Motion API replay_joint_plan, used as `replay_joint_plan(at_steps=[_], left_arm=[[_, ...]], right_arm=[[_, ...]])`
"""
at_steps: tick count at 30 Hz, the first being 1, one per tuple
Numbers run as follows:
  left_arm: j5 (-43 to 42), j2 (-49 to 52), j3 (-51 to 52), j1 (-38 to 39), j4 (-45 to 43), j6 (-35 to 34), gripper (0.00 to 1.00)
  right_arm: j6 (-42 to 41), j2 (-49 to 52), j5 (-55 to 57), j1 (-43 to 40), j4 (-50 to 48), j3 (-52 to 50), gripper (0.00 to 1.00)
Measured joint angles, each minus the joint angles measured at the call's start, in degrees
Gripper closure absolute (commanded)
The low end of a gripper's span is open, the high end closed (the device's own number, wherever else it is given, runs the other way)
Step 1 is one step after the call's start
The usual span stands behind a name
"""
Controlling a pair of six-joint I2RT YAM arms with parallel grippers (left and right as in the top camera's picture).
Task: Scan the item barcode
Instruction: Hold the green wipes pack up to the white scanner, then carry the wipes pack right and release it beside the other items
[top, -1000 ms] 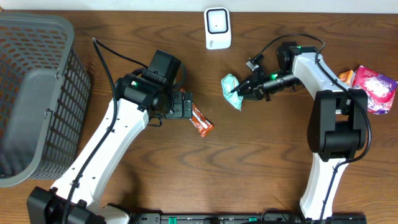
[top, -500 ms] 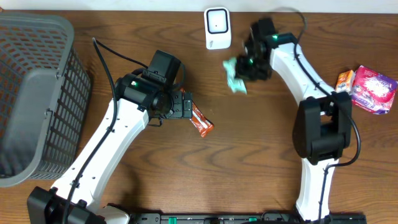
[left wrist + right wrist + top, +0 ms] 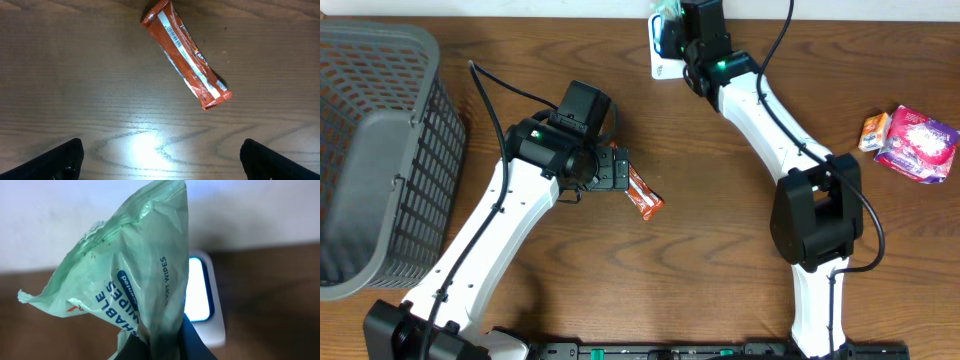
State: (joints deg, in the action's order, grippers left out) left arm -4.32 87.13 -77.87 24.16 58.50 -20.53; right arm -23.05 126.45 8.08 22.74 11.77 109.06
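My right gripper swings back and down off the scanner (image 3: 663,68) next, before it releases the wipes beside the small orange packet by the pink one.
A pale green wipes packet (image 3: 145,275) hangs crumpled in my right gripper (image 3: 170,342), which is shut on its lower end. Right behind the packet stands the white barcode scanner (image 3: 202,305) with its window lit. From overhead, the right gripper (image 3: 676,35) is over the scanner (image 3: 663,68) at the table's far edge and covers most of it; a bit of the green packet (image 3: 665,14) shows. My left gripper (image 3: 160,159) is open above bare wood. An orange snack bar (image 3: 187,55) lies flat just beyond its fingers (image 3: 62,160), barcode side up.
A grey mesh basket (image 3: 370,150) fills the left side of the table. At the right edge lie a pink packet (image 3: 920,140) and a small orange packet (image 3: 875,128). The snack bar (image 3: 644,193) is in the middle, by the left gripper (image 3: 620,170).
My right arm has swung the green packet from mid-table up and left to the scanner. The left arm and the snack bar have not moved.
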Motion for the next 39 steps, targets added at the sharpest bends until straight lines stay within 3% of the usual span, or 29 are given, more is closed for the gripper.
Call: replay_joint_plan(at_steps=[16, 30, 39], left_arm=[[0.0, 0.0, 0.0, 0.0, 0.0, 0.0, 0.00], [0.0, 0.0, 0.0, 0.0, 0.0, 0.0, 0.00], [0.0, 0.0, 0.0, 0.0, 0.0, 0.0, 0.00]], right_arm=[[-0.9, 5.4, 4.0, -2.2, 0.0, 0.0, 0.99], [-0.4, -1.5, 9.0, -27.0, 31.8, 0.4, 0.99], [1.8, 1.6, 7.8, -34.2, 39.8, 0.3, 0.99]])
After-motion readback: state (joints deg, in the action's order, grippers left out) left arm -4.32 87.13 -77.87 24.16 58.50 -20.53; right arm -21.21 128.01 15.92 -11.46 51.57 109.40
